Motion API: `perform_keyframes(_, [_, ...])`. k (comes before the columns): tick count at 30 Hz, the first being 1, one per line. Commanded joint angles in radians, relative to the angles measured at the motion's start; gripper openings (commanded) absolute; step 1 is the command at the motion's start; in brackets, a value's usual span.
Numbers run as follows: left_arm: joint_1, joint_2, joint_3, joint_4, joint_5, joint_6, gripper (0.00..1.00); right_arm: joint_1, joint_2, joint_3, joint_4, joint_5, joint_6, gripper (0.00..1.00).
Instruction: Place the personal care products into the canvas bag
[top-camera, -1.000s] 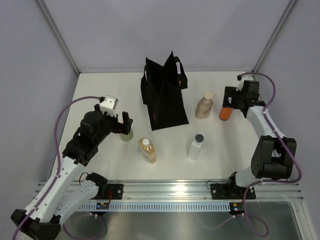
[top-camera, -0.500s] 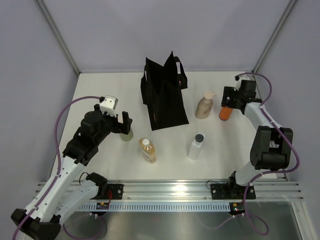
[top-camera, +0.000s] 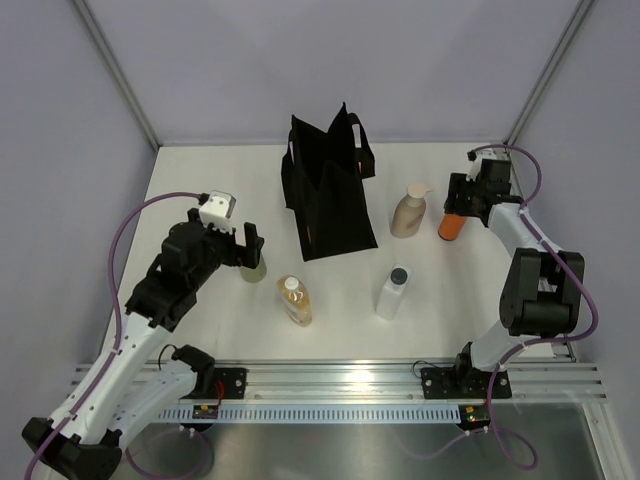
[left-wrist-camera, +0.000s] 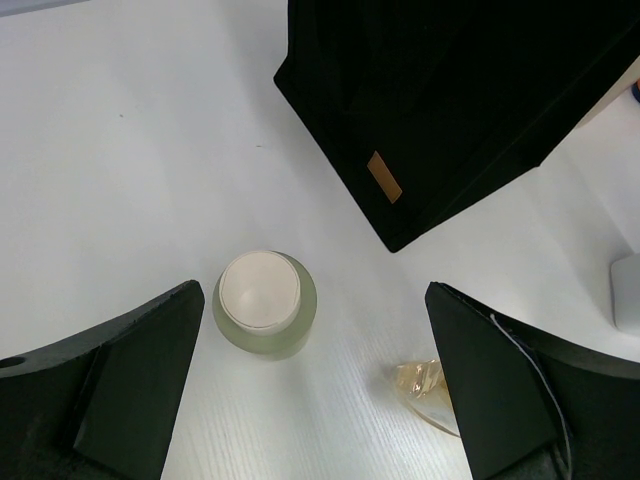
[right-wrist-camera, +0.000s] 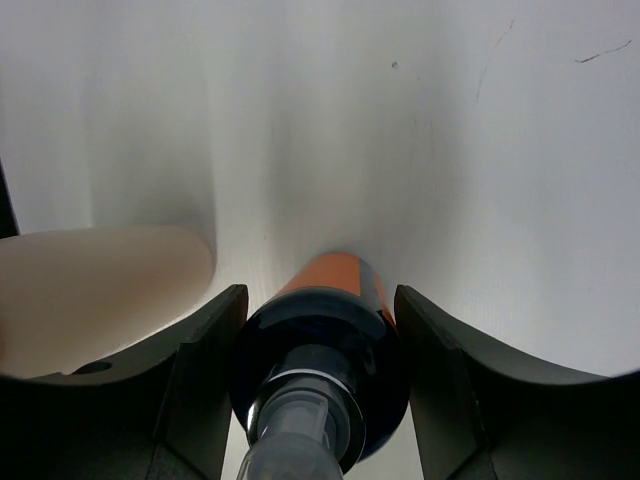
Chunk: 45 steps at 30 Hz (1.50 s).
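I should raise my right gripper, move it across to the left in the top view and lower the orange bottle into the bag's opening (top-camera: 328, 150) to let it go, since that opens upward.
The black canvas bag (top-camera: 325, 200) stands upright at the back centre. To its right stand a beige pump bottle (top-camera: 408, 212) and an orange bottle with a dark blue top (top-camera: 450, 226). My right gripper (top-camera: 458, 200) is shut on this orange bottle (right-wrist-camera: 335, 275), with both fingers against its top. In front are a white bottle with a black cap (top-camera: 393, 291) and an amber bottle (top-camera: 295, 300). My left gripper (top-camera: 250, 245) hangs open above a pale olive bottle (left-wrist-camera: 262, 303), which sits nearer the left finger. The bag (left-wrist-camera: 450, 100) fills the upper right of the left wrist view.
The beige pump bottle (right-wrist-camera: 100, 290) stands close to the left of my right gripper (right-wrist-camera: 320, 295). The amber bottle (left-wrist-camera: 430, 390) lies just inside the right finger of my left gripper (left-wrist-camera: 312, 295). Enclosure walls ring the table, and a metal rail runs along its near edge.
My right gripper has shifted slightly to the left and closed from wide open onto the orange bottle. The left arm and all other bottles have stayed in place.
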Motion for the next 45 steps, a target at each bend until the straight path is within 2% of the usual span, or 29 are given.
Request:
perform_keyframes(1, [0.003, -0.002, -0.002, 0.023, -0.024, 0.017, 0.99, 0.003, -0.062, 0.055, -0.013, -0.03, -0.034, 0.15])
perform_keyframes(3, [0.003, -0.002, -0.001, 0.023, -0.022, 0.017, 0.99, 0.003, -0.134, 0.081, -0.05, -0.042, -0.063, 0.0])
perform_keyframes(8, [0.003, -0.005, 0.001, 0.026, -0.012, 0.015, 0.99, 0.003, -0.267, 0.201, -0.184, -0.156, -0.112, 0.0])
perform_keyframes(13, [0.003, -0.007, -0.002, 0.028, -0.019, 0.015, 0.99, 0.055, -0.274, 0.412, -0.306, -0.206, -0.063, 0.0])
perform_keyframes(16, [0.003, -0.004, -0.007, 0.031, -0.021, 0.017, 0.99, 0.105, -0.269, 0.527, -0.315, -0.217, -0.062, 0.0])
perform_keyframes(17, [0.003, -0.004, -0.007, 0.031, -0.019, 0.018, 0.99, 0.162, -0.252, 0.604, -0.32, -0.226, -0.068, 0.0])
perform_keyframes(23, [0.003, -0.031, -0.028, 0.058, -0.015, 0.028, 0.99, 0.314, -0.085, 0.957, -0.366, -0.274, -0.076, 0.0])
perform_keyframes(29, [0.003, -0.039, -0.039, 0.069, -0.039, 0.041, 0.99, 0.45, 0.074, 1.204, -0.366, -0.262, -0.094, 0.0])
perform_keyframes(34, [0.003, -0.03, -0.034, 0.06, -0.061, 0.049, 0.99, 0.56, 0.162, 1.29, -0.332, -0.206, -0.111, 0.0])
perform_keyframes(38, [0.003, -0.03, -0.036, 0.06, -0.061, 0.051, 0.99, 0.602, 0.265, 1.322, -0.306, -0.171, -0.115, 0.0])
perform_keyframes(45, [0.003, -0.027, -0.033, 0.057, -0.053, 0.051, 0.99, 0.643, 0.334, 1.292, -0.295, -0.133, -0.16, 0.0])
